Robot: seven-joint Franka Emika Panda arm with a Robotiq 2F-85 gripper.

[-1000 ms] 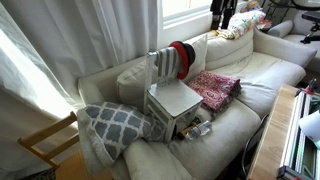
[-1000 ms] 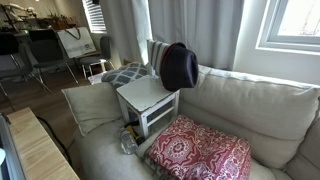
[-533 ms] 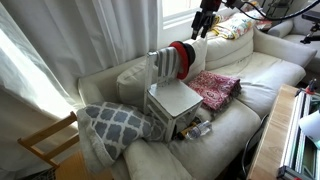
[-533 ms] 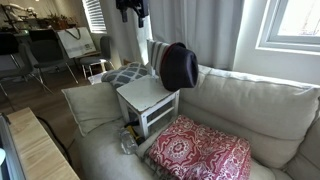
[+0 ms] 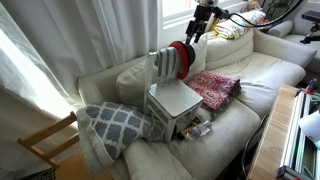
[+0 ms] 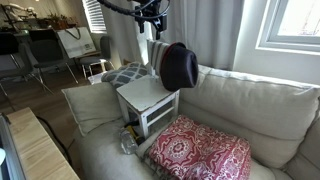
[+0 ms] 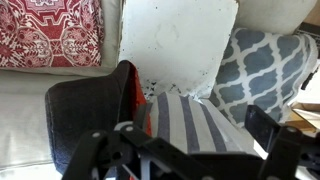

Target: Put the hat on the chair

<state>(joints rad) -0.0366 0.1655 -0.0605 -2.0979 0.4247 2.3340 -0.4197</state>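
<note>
The hat's upper brim (image 6: pixel 178 46) (image 7: pixel 132 110) is below my gripper, toward the left in the wrist view, so I should move my gripper that way, turning it and lowering it there.
The small white chair (image 5: pixel 175 97) stands on a pale sofa, and its flat seat shows in both exterior views (image 6: pixel 143 95) and in the wrist view (image 7: pixel 180 40). The black hat (image 5: pixel 183 58) with a red inside hangs upright against the chair's striped back (image 5: pixel 162 65). It also shows in an exterior view (image 6: pixel 180 67) and in the wrist view (image 7: pixel 88 110). My gripper (image 5: pixel 200 22) hangs in the air just above and beside the hat, and it also shows in an exterior view (image 6: pixel 152 20). In the wrist view the gripper (image 7: pixel 195 138) is open and empty over the chair back (image 7: pixel 190 125).
A folded red patterned cloth (image 5: pixel 213 88) lies on the sofa beside the chair. A grey lattice pillow (image 5: pixel 115 122) lies on the other side. Small items (image 5: pixel 195 128) sit under the chair. A light-wood chair frame (image 5: pixel 45 140) stands by the curtain. A wooden tabletop (image 6: pixel 35 150) is in front.
The arm has come in from above and moved towards the hat and chair back. The hat and chair have not moved.
</note>
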